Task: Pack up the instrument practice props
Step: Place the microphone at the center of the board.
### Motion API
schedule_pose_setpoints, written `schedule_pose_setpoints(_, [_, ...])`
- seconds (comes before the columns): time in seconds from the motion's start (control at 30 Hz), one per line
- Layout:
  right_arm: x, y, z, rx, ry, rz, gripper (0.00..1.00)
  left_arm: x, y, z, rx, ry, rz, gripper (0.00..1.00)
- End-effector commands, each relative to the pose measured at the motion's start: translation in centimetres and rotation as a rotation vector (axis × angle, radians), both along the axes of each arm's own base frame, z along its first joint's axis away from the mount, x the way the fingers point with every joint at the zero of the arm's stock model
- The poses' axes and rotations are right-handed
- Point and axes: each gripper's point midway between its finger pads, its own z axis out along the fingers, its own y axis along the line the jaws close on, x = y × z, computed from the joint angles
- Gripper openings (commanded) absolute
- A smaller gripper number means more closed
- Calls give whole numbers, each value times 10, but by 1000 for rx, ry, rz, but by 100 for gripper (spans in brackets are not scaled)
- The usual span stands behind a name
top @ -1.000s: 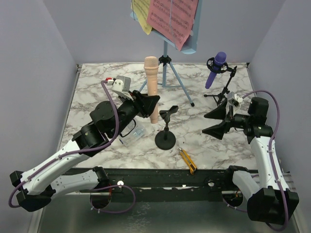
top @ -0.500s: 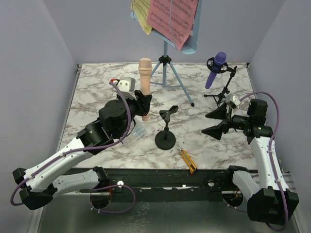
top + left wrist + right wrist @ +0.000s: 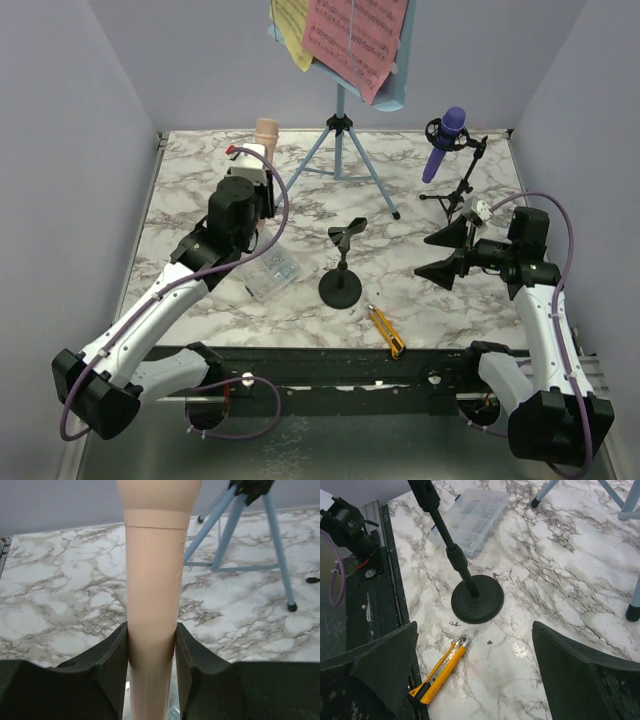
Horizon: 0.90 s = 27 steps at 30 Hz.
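Observation:
The table's far corner is bare to the left in the top view, so the robot's left gripper needs to move there next, lower, tilt and release the microphone.
My left gripper (image 3: 151, 645) is shut on the beige microphone (image 3: 152, 580), held upright above the table's back left; its head shows in the top view (image 3: 266, 130) behind the left wrist. The empty black mic mount (image 3: 341, 268) with a round base stands mid-table and shows in the right wrist view (image 3: 470, 592). The purple microphone (image 3: 444, 142) sits in the second black mount (image 3: 462, 185) at the back right. My right gripper (image 3: 440, 252) is open and empty, to the right of the empty mount. The light-blue music rack (image 3: 345, 150) holds pink (image 3: 355, 40) and yellow (image 3: 293, 30) pages.
A clear plastic box of small parts (image 3: 271, 273) lies left of the empty mount, also in the right wrist view (image 3: 470, 517). A yellow-and-black utility knife (image 3: 386, 331) lies near the front edge, also in the right wrist view (image 3: 440, 672). The tripod legs (image 3: 240, 545) spread across the back middle.
My left arm has carried the beige microphone back and to the left, away from the empty mount, uncovering the clear box. The right arm has barely moved.

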Motion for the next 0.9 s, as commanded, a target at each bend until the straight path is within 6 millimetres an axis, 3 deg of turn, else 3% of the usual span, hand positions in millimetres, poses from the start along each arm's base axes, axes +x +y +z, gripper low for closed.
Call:
schedule_pose_setpoints(0.0, [1,-4,-6,-34,-24,-36,100,30,25,-17,-9,-9,-63,0])
schedule_pose_setpoints(0.23, [-3,-2,-3,-28,-41,-26,100,91,92,-69,-25,74,52,0])
schedule_pose_setpoints(0.33, [-5,-2,-2,-22,-41,-19,100,113,122,-77,-74,51,131,0])
schedule_pose_setpoints(0.5, [-8,0,1,-16,-52,-8,100,148,155,-100,-98,107,213,0])
schedule_pose_setpoints(0.67, [-11,2,4,-9,-61,8,100,172,202,-133,-153,178,336,0])
schedule_pose_setpoints(0.87, [-8,1,1,-15,-49,1,100,193,240,-185,-251,350,475,0])
